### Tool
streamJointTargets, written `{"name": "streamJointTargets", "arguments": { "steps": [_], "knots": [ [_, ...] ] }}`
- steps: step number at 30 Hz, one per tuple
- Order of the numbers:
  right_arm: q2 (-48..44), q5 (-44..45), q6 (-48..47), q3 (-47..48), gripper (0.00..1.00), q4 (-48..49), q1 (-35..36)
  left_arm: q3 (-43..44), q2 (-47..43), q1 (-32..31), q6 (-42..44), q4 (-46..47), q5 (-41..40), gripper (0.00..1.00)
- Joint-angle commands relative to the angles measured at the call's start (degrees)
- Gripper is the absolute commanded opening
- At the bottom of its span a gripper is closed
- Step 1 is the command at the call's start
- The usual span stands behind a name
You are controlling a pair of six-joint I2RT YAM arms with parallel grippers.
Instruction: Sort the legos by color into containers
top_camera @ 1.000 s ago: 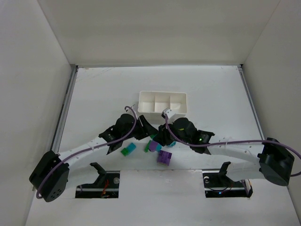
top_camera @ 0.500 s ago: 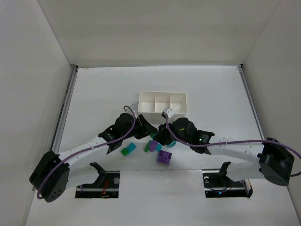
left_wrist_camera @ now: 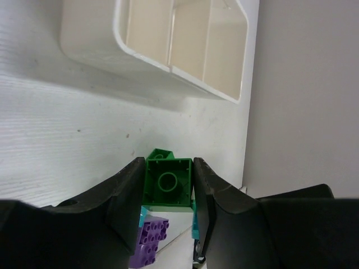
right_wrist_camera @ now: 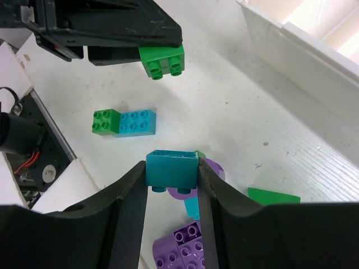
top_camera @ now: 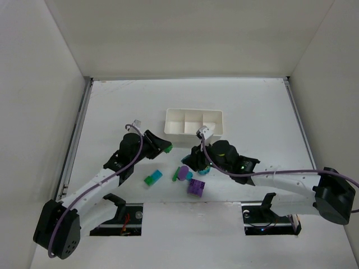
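Observation:
The robot next needs to move the green lego in its left gripper outward over the tray's front side and release it into the nearest compartment [top_camera: 175,121] [left_wrist_camera: 148,27], because that one is empty.
My left gripper [left_wrist_camera: 167,190] is shut on a green lego [left_wrist_camera: 167,182], holding it above the table in front of the white tray of containers [left_wrist_camera: 95,45]. From above, that gripper [top_camera: 165,148] hangs left of the tray's [top_camera: 193,133] front wall. My right gripper [right_wrist_camera: 171,179] is shut on a teal lego [right_wrist_camera: 171,170] lifted over the loose pile. All three compartments look empty. In the right wrist view the green lego [right_wrist_camera: 162,60] shows in the left fingers.
On the table lie a joined green-and-cyan pair [top_camera: 152,178], a purple block [top_camera: 196,187], a purple rounded piece [top_camera: 184,172] and a flat green piece [right_wrist_camera: 274,196]. The near table edge and arm mounts lie just in front of the pile.
The left gripper closed on the green lego and the arm drew back to the left with it raised. The right arm, holding the teal lego, barely shifted.

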Motion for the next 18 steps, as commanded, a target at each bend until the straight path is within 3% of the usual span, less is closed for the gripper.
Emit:
{"name": "streamJointTargets", "arguments": {
  "steps": [1, 9, 18],
  "knots": [
    [-1.8, 1.4, 0.3, 0.2, 0.28, 1.2, -0.6, -1.8, -2.3, 2.0, 0.9, -0.1, -0.6, 0.12],
    [2.6, 13.7, 0.8, 10.7, 0.3, -0.7, -10.1, -1.6, -7.4, 0.6, 2.4, -0.8, -6.5, 0.12],
    [17.4, 17.1, -0.2, 20.7, 0.32, -1.0, -15.4, 3.0, -8.2, -6.3, 8.7, -5.7, -18.0, 0.13]
  ]
}}
